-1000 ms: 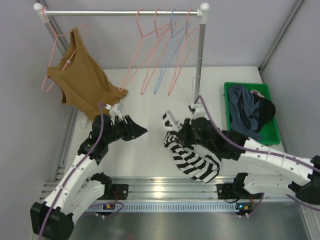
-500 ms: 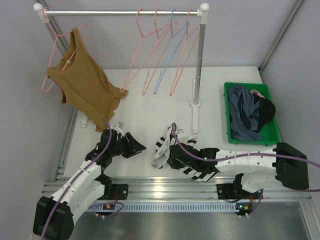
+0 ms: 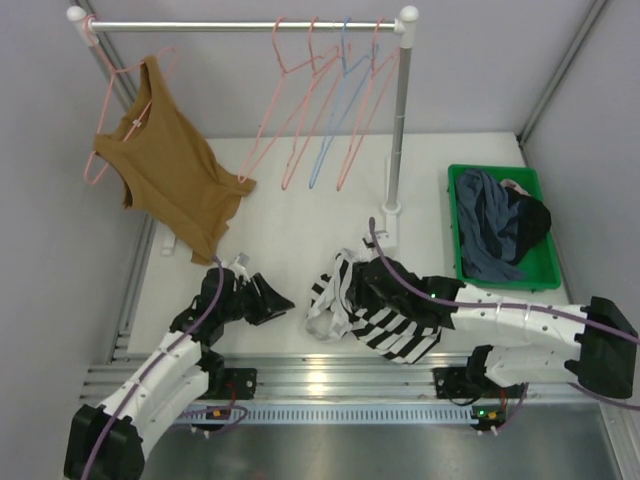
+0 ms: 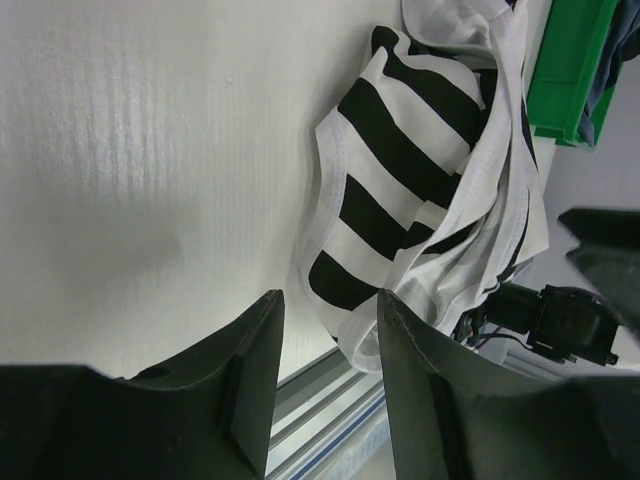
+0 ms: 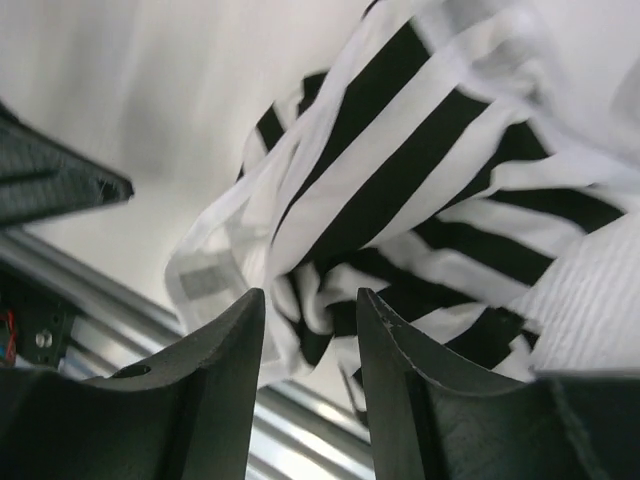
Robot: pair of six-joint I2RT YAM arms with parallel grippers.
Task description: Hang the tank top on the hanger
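The white-edged fold at the striped top's far end is beyond my fingertips, so my right gripper will next move outward onto it, toward the rack's post.
The black-and-white striped tank top (image 3: 385,322) lies crumpled on the table near the front edge. It also shows in the left wrist view (image 4: 400,170) and the right wrist view (image 5: 400,170). My left gripper (image 3: 283,298) is open and low over the table, just left of the top's white hem; in its own view (image 4: 330,330) nothing is between the fingers. My right gripper (image 3: 352,292) is open right over the bunched cloth, as its own view (image 5: 310,320) shows. Pink hangers (image 3: 300,110) hang empty on the rail.
A brown top (image 3: 170,175) hangs on a pink hanger at the rail's left end. A light blue hanger (image 3: 335,110) hangs among the pink ones. The rack's post (image 3: 398,120) stands behind the striped top. A green bin (image 3: 545,270) with dark garments sits at the right.
The right arm has come down and stretched out low, and the striped top now lies spread further left on the table. The left gripper has drawn back toward the front edge.
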